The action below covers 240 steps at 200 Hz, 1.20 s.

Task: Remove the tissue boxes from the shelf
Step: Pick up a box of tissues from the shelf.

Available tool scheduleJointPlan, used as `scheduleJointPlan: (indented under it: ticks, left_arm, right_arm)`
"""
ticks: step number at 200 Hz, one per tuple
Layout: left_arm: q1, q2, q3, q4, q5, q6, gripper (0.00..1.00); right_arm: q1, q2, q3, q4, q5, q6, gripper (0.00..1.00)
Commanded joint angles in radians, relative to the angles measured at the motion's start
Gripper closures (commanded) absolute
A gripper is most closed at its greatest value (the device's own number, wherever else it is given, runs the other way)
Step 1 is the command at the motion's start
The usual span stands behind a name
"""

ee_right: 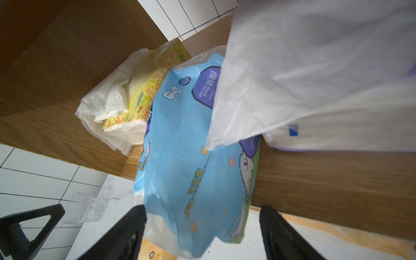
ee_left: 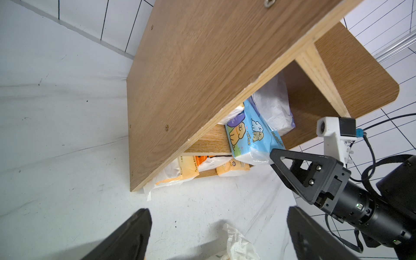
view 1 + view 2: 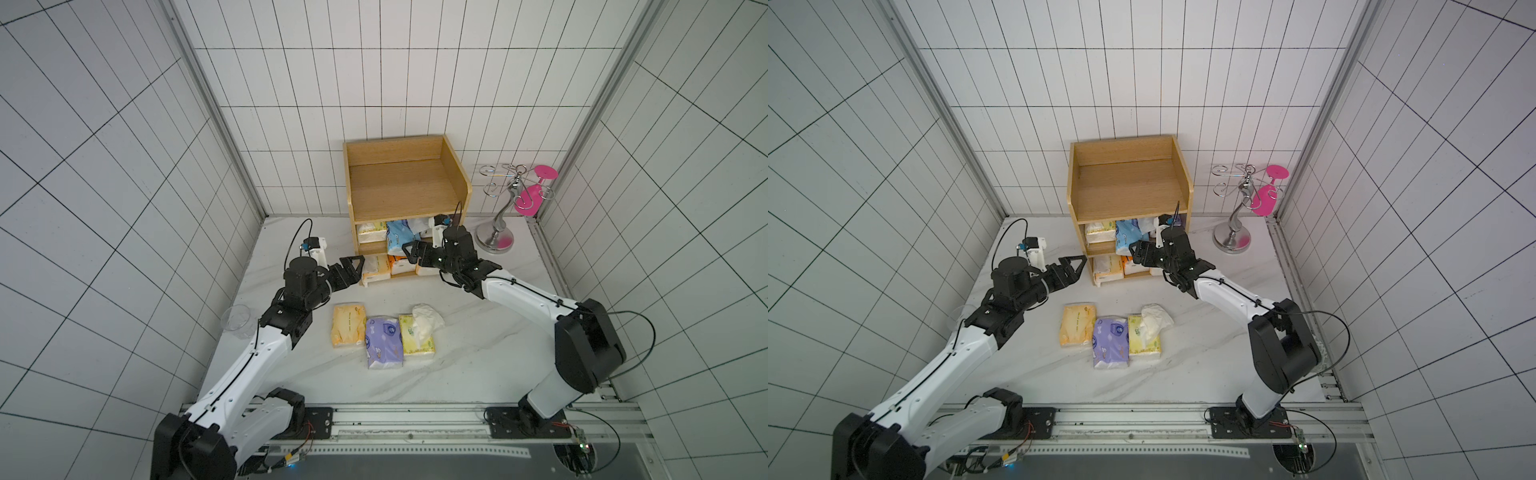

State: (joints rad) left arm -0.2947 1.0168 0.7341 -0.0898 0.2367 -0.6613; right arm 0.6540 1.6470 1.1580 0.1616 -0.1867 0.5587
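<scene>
Next, my right gripper, nearly there, closes onto the overhanging end of the blue pack, as it already sticks out past the shelf (image 3: 405, 176) between my fingers.
The light-wood shelf (image 3: 405, 176) stands at the back, its top tier bare. On its middle tier a pale yellow pack (image 3: 371, 232), a light blue pack (image 3: 397, 237) and a white-topped purple one (image 1: 326, 78) lie side by side. Peach and orange packs (image 3: 384, 267) fill the bottom tier. My right gripper (image 1: 202, 209) is open, its jaws either side of the blue pack's (image 1: 191, 157) overhanging end, with a gap at one finger. At the shelf's left front corner my left gripper (image 3: 353, 266) is open and holds nothing. Three tissue packs lie on the table: peach (image 3: 349, 330), purple (image 3: 384, 343), yellow (image 3: 415, 347).
A silver stand with a pink glass (image 3: 519, 195) is right of the shelf, close behind my right arm. A clear plastic cup (image 3: 239, 324) sits at the table's left edge by my left arm. Tiled walls close in three sides.
</scene>
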Motion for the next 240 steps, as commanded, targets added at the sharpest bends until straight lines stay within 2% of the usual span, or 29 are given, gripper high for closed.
scheduleJointPlan:
  ticks: [1, 9, 28, 42, 53, 92, 125, 208, 240]
  left_arm:
    - [-0.003, -0.001, -0.018, 0.004, 0.011, 0.009, 0.02]
    - [-0.003, -0.003, -0.019, 0.004, 0.013, 0.009, 0.02]
    - [-0.003, -0.007, -0.024, 0.005, 0.014, 0.011, 0.02]
    - [-0.003, -0.008, -0.025, 0.003, 0.013, 0.012, 0.02]
    - [-0.003, -0.009, -0.024, 0.001, 0.013, 0.015, 0.02]
    - [-0.004, -0.017, -0.008, -0.019, -0.004, 0.028, 0.02]
    - [-0.004, -0.043, -0.007, -0.022, -0.048, 0.026, 0.02]
    - [-0.004, -0.101, -0.002, -0.07, -0.081, 0.01, 0.01]
    - [-0.003, -0.118, -0.007, -0.082, -0.086, 0.003, 0.02]
  right_arm:
    - [-0.011, 0.02, 0.031, 0.116, 0.005, 0.026, 0.22]
    - [-0.011, 0.023, 0.027, 0.13, 0.013, 0.03, 0.25]
    - [-0.01, 0.03, 0.023, 0.154, 0.021, 0.035, 0.41]
    - [-0.007, 0.03, 0.015, 0.179, 0.026, 0.04, 0.64]
    - [-0.006, 0.022, 0.01, 0.188, 0.029, 0.041, 0.75]
    - [0.003, -0.027, 0.002, 0.118, -0.01, 0.016, 1.0]
    - [0.022, -0.101, -0.054, 0.031, -0.057, 0.001, 1.0]
    - [0.065, -0.321, -0.251, -0.149, -0.066, -0.036, 1.0]
    - [0.071, -0.432, -0.344, -0.242, -0.005, -0.039, 1.0]
